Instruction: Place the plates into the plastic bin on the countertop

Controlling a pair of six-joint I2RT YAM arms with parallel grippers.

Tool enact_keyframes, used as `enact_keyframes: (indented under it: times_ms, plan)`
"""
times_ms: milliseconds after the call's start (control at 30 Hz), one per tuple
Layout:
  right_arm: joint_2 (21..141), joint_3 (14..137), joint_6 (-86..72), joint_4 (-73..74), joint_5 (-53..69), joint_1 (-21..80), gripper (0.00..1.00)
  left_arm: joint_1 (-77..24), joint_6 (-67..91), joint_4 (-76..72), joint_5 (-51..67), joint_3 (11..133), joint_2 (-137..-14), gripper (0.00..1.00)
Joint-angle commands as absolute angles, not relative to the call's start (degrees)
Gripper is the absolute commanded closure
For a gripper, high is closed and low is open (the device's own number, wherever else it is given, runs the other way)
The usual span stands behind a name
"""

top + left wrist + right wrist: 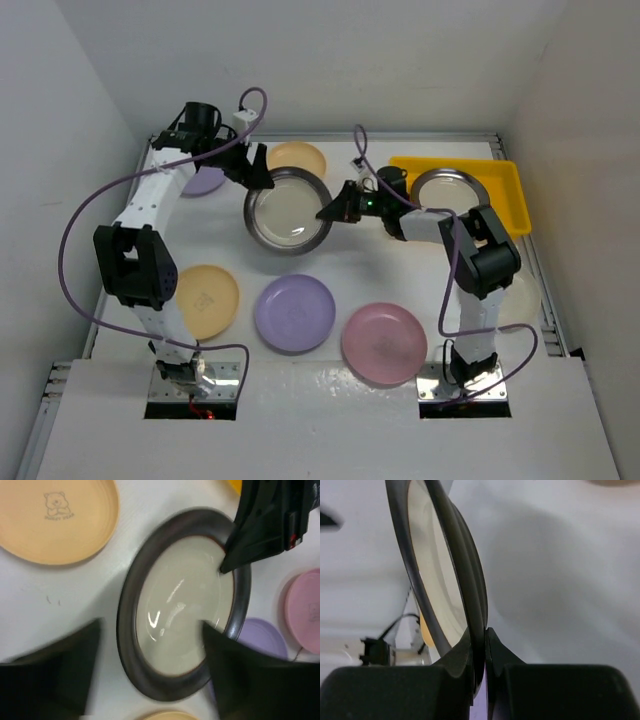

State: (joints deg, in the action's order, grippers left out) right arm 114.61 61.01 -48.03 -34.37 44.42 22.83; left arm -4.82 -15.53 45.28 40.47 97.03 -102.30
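I will carry the held plate to my right gripper's right in the top view, where the bin's matching plate (448, 194) lies, then lower it on top and release it.
A steel-rimmed plate (288, 210) with a cream centre is held up above the mid-countertop (350, 270). My right gripper (330, 210) is shut on its right rim; in the right wrist view the fingers (485, 630) pinch the dark rim of the plate (430, 570), which stands tilted on edge there. My left gripper (258, 180) is open at the plate's left side, its fingers (150, 630) spread wide over the plate (185, 605) without touching it. The right gripper's tip (230, 565) shows on the far rim. The yellow plastic bin (510, 200) holds another steel-rimmed plate (448, 188).
Loose plates lie around: yellow-orange (296, 157) at the back, lavender (205, 183) under the left arm, yellow-orange (205, 300), lavender (294, 312) and pink (384, 343) along the front. White walls close in the sides and back.
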Motion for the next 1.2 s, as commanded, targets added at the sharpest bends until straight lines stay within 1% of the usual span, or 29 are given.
enact_keyframes:
  times_ms: [0,33,67,100,133,167,233,267,333,367,433,467,600,667,767,833,900,933,967,1000,1067,1100,1133,1167]
  plan:
    - [104.5,60.3,-59.3,-42.1,39.7,16.7,1.00,-4.6,-11.9,45.4,40.1,102.4,-102.1,0.07]
    - [103.5,60.0,-60.1,-41.6,39.6,12.8,1.00,-4.0,-11.3,44.9,36.6,104.2,-102.1,0.00]
    - [99.8,58.3,-61.6,-41.2,39.6,11.2,1.00,-3.3,-10.6,44.9,34.2,105.2,-102.7,0.00]
    - [98.5,57.7,-62.7,-39.1,39.5,9.5,1.00,-3.3,-9.3,44.4,31.8,106.8,-102.7,0.00]
    - [96.1,56.7,-62.2,-34.9,38.6,3.9,1.00,-1.8,-8.7,44.4,27.4,107.5,-102.7,0.00]
    - [93.7,56.3,-61.8,-29.5,38.2,1.9,1.00,-1.1,-8.1,44.4,25.7,107.5,-103.3,0.00]
    - [90.0,54.9,-57.8,-21.1,34.2,-6.4,1.00,-0.3,-8.1,44.4,20.9,107.5,-103.3,0.00]
    - [89.5,54.6,-57.5,-17.4,33.1,-9.9,1.00,-0.3,-8.1,44.4,18.7,106.4,-103.3,0.00]
    - [89.3,55.1,-55.9,-13.8,31.4,-13.1,1.00,-0.3,-8.1,43.9,13.2,104.0,-102.6,0.00]
    - [90.5,56.6,-55.3,-7.5,30.3,-16.8,1.00,-0.3,-8.1,43.9,12.1,103.4,-102.6,0.00]
    - [92.6,59.8,-51.8,-3.3,29.4,-18.4,1.00,-0.3,-8.1,43.9,10.6,101.8,-102.6,0.00]
    - [94.1,61.8,-50.7,2.1,28.6,-20.1,1.00,-0.3,-8.1,43.9,10.5,101.8,-102.0,0.00]
    - [99.0,65.7,-50.0,6.0,28.4,-21.6,1.00,0.3,-8.1,43.9,10.5,101.2,-102.0,0.00]
    - [100.3,67.1,-50.0,8.3,25.7,-22.1,1.00,0.3,-8.1,43.9,10.5,101.2,-102.0,0.00]
    - [101.4,66.1,-50.5,6.8,23.6,-22.2,1.00,0.3,-8.6,43.3,10.5,101.2,-102.0,0.00]
    - [103.4,68.3,-49.7,7.8,22.9,-22.3,0.85,0.3,-8.6,43.3,10.5,101.2,-102.0,0.00]
    - [105.5,71.1,-47.6,11.1,21.8,-22.1,0.66,0.8,-8.6,43.3,10.5,101.2,-102.0,0.00]
    - [105.7,71.5,-47.2,11.9,20.8,-22.2,0.59,0.8,-8.6,43.3,11.1,101.2,-102.0,0.00]
    - [105.9,71.7,-45.6,13.3,19.9,-22.1,0.57,0.8,-8.6,43.3,11.1,101.2,-102.0,0.00]
    - [105.0,71.5,-45.2,13.9,15.9,-22.1,0.55,0.8,-8.6,43.3,11.1,101.2,-102.0,0.00]
    - [104.3,71.4,-44.3,14.3,12.0,-22.0,0.54,0.8,-8.6,43.3,11.1,101.2,-102.0,0.00]
    - [103.6,71.3,-43.3,14.5,10.0,-22.1,0.50,0.8,-8.6,43.3,11.6,101.2,-102.0,0.00]
    - [103.6,71.5,-42.8,14.8,8.9,-22.1,0.37,0.8,-8.6,43.3,11.6,101.2,-102.0,0.00]
    - [103.4,72.5,-40.9,15.3,8.1,-22.1,0.34,0.8,-8.6,43.3,11.6,101.2,-102.0,0.00]
